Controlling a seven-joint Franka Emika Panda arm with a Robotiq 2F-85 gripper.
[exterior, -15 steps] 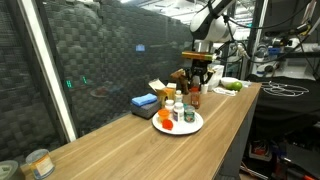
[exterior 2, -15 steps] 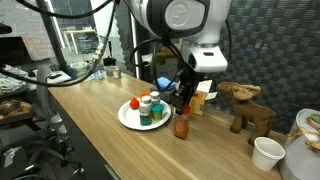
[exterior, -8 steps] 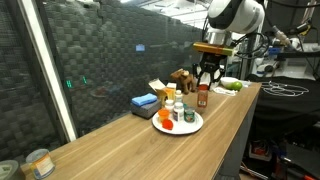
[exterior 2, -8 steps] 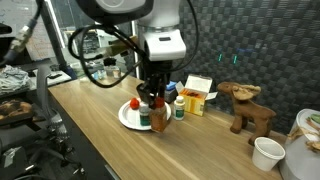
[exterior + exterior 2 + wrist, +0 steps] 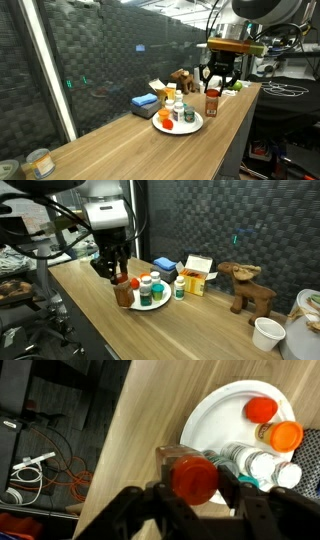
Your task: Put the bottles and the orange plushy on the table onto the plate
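Note:
My gripper should next move over the plate's rim onto a bare white part (image 5: 222, 428) of the plate beside the small bottles and let go of the brown bottle.
My gripper (image 5: 196, 482) is shut on a brown bottle with a red cap (image 5: 194, 477). It holds the bottle upright at the rim of the white plate (image 5: 222, 412), on the side toward the table's edge. In both exterior views the gripper (image 5: 217, 82) (image 5: 118, 270) hangs over the bottle (image 5: 212, 104) (image 5: 122, 291), low above the wooden table (image 5: 120, 150). The plate (image 5: 192, 126) (image 5: 136, 304) carries several small bottles (image 5: 258, 460), one with a green lid (image 5: 146, 296), and an orange-lidded tub (image 5: 166, 119) (image 5: 260, 408).
Behind the plate lie a folded blue cloth (image 5: 145, 101) (image 5: 163, 265) and a white-yellow box (image 5: 198, 273). A plush moose (image 5: 248, 288) and a white cup (image 5: 266, 333) stand further along. A tin (image 5: 38, 162) sits at the table's near end. Cables lie on the floor (image 5: 40, 460).
My gripper has carried the red-capped bottle from beside the box, alongside the plate, to the plate's side near the table edge. The things on the plate have not moved.

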